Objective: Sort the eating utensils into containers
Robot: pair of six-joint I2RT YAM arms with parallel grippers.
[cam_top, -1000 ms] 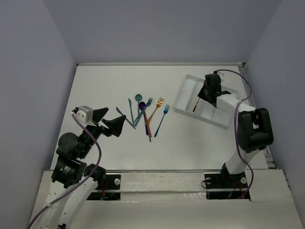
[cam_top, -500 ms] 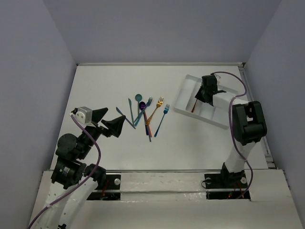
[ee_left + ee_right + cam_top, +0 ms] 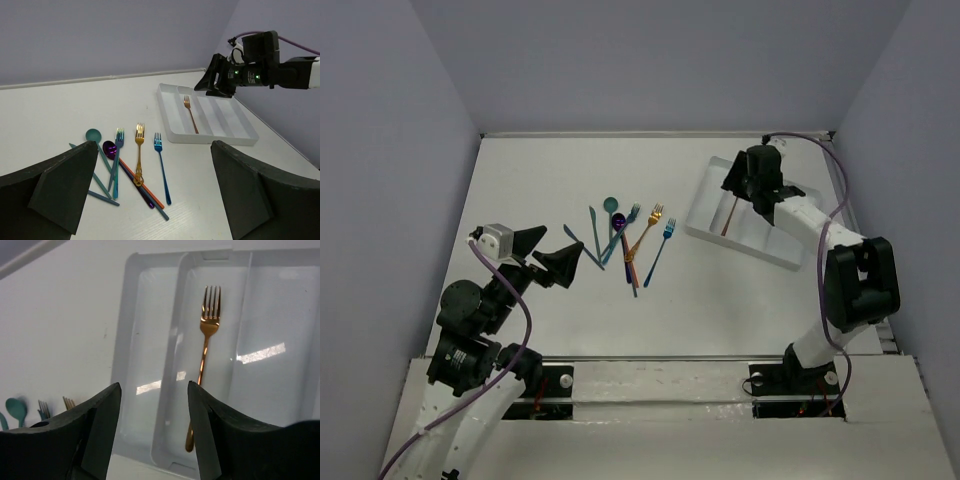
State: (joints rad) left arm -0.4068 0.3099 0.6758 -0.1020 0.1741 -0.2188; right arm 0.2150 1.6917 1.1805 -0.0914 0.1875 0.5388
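Note:
The neck of the blue fork (image 3: 665,240) is uncrossed at the heap's edge near the tray, so my right gripper will next move back off the tray and then down onto it.
The containers are one white divided tray (image 3: 694,229) at the right, seen too in the left wrist view (image 3: 210,138) and the right wrist view (image 3: 131,325). A copper fork (image 3: 728,214) (image 3: 190,114) (image 3: 204,356) lies free in its second compartment from the left. My right gripper (image 3: 734,181) (image 3: 154,386) hovers open over the tray's far end, nothing between its fingers. The other eating utensils (image 3: 625,240) lie in a loose heap mid-table: teal spoon (image 3: 92,134), purple spoon (image 3: 109,148), gold fork (image 3: 139,150), blue fork (image 3: 161,167). My left gripper (image 3: 565,241) (image 3: 154,145) stands open left of the heap.
Grey walls close in the table on three sides. Bare white tabletop (image 3: 540,170) lies between the heap and the tray and behind the heap. A purple cable (image 3: 820,150) loops off the right arm near the back right corner.
My right gripper has opened and let go of the copper fork, which now rests in the tray. The gripper has drawn back toward the tray's far end. The left arm is still.

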